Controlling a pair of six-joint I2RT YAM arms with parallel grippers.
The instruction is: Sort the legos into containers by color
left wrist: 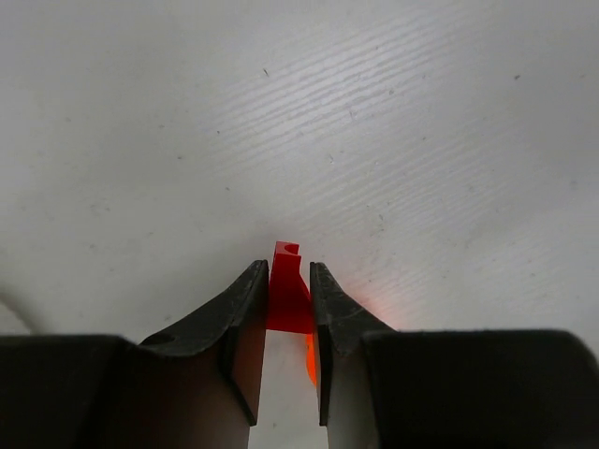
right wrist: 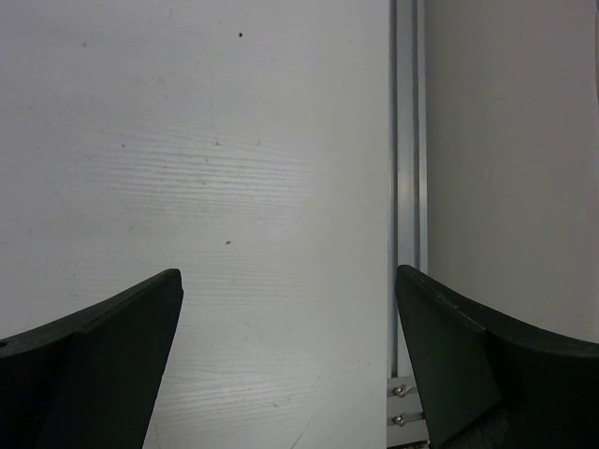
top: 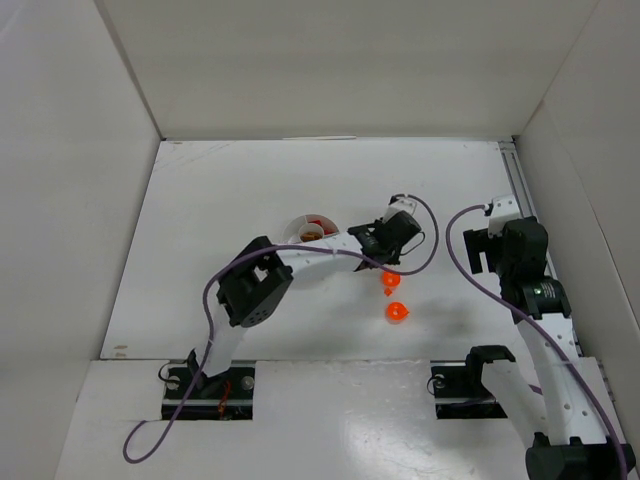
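Observation:
The red bricks lie in the round white dish (top: 296, 228), so the robot's left gripper will next go up, swing to the left in the top view and come down over them.
My left gripper (left wrist: 289, 271) is shut on a small red lego brick (left wrist: 288, 297), with the bare table just past it. A translucent orange piece (left wrist: 310, 360) shows under its right finger. From above, the left gripper (top: 384, 262) reaches right of the round white dish (top: 296, 228), which holds red and brown bricks. Two orange rounded pieces lie just in front of the gripper, one close to it (top: 389, 282) and one nearer (top: 397, 312). My right gripper (right wrist: 288, 290) is open and empty over bare table; from above it sits at the far right (top: 488, 245).
White walls enclose the table on the left, back and right. A metal rail (right wrist: 407, 187) runs along the right edge beside my right gripper. A purple cable (top: 440, 235) runs along each of the two arms.

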